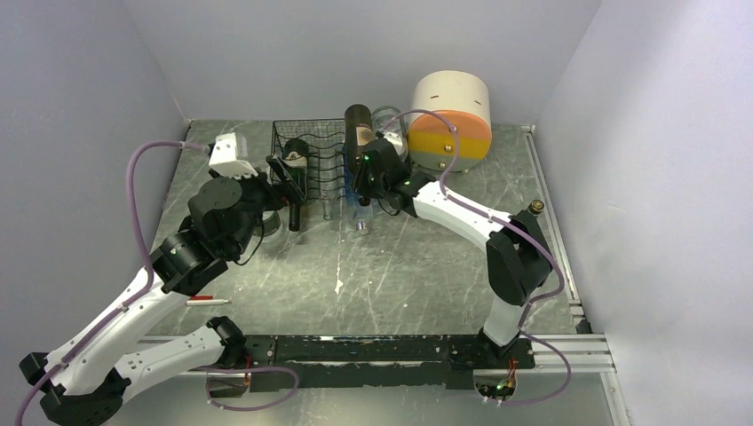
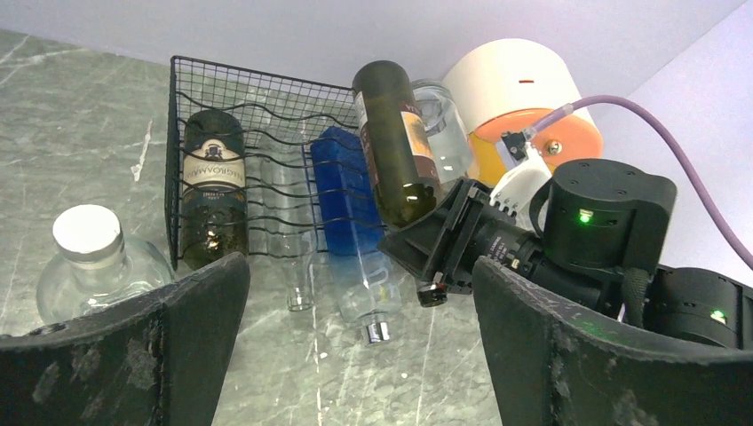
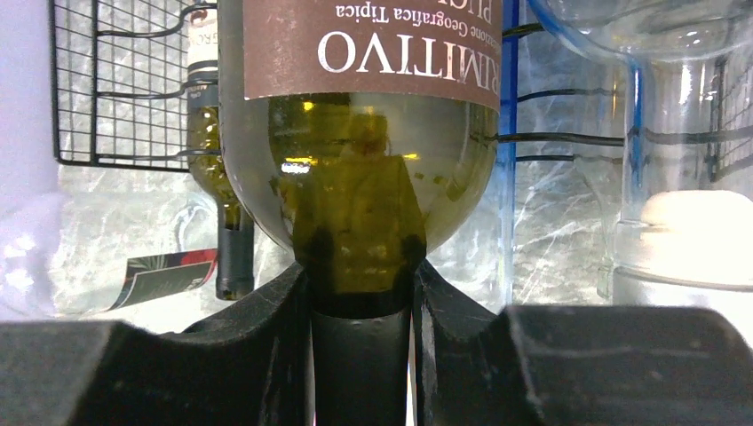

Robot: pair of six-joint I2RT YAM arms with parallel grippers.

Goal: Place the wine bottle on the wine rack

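My right gripper needs to lower the wine bottle onto the rack's wires above the blue bottle (image 1: pixel 351 166), since the wine bottle already lines up over that row.
My right gripper (image 3: pixel 360 306) is shut on the neck of the wine bottle (image 3: pixel 360 160), which is dark green glass with a brown label. The bottle (image 1: pixel 359 126) is held tilted, base up and away, over the middle of the wine rack (image 1: pixel 313 133). The rack (image 2: pixel 257 106) is black wire with wavy tiers. It holds a dark labelled bottle (image 2: pixel 213 182), a clear bottle (image 2: pixel 289 240) and a blue bottle (image 2: pixel 348 209), lying necks toward me. My left gripper (image 2: pixel 360 355) stands open and empty on the near left of the rack, facing it.
A round cream, orange and yellow drawer unit (image 1: pixel 451 115) stands right of the rack. A clear glass bottle (image 2: pixel 441 124) lies between it and the held bottle. A clear bottle with a white cap (image 2: pixel 89 257) stands by my left gripper. A red-tipped pen (image 1: pixel 202 300) lies near the left arm.
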